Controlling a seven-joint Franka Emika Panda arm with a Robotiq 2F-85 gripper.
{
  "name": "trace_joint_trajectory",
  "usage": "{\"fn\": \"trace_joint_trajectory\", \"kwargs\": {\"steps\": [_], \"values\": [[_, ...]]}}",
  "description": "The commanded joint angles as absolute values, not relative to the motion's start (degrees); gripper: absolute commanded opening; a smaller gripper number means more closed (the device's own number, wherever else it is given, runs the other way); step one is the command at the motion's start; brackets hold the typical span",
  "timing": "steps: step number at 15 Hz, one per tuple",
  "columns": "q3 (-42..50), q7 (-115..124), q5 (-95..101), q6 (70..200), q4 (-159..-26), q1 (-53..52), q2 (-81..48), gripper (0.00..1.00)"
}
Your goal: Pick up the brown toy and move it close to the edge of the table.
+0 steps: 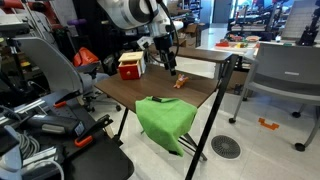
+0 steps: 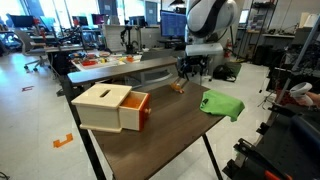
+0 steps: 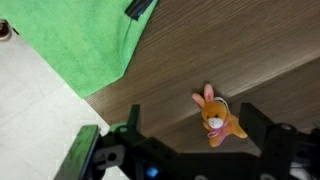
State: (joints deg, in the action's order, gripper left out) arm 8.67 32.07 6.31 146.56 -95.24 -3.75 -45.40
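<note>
My gripper needs to go down to the brown toy's body while moving away from the green cloth, because the toy is off-center, closer to one open finger.
The brown toy point(image 3: 217, 116), a small orange-brown rabbit figure with pink ears, lies on the dark wooden table point(image 3: 230, 50). It also shows in both exterior views point(image 1: 180, 83) point(image 2: 178, 87). My gripper point(image 3: 190, 135) is open above it, fingers wide on either side, the toy nearer one finger and touching neither. In the exterior views the gripper point(image 1: 170, 68) point(image 2: 192, 68) hangs just above the toy.
A green cloth point(image 1: 165, 118) point(image 2: 222, 104) point(image 3: 75, 40) hangs over the table edge close to the toy. A red-and-white box with a yellow top point(image 1: 131, 67) point(image 2: 112, 108) stands farther along the table. Chairs and clutter surround the table.
</note>
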Motion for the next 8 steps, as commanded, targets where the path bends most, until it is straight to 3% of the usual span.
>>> {"fn": "trace_joint_trajectory", "kwargs": {"steps": [1,8], "values": [[9.88,32.59,3.35,141.24,-81.02,-4.73,-55.69,1.00],[10.02,32.76,1.61,136.54,-60.85,-4.22,-69.57,1.00]]}}
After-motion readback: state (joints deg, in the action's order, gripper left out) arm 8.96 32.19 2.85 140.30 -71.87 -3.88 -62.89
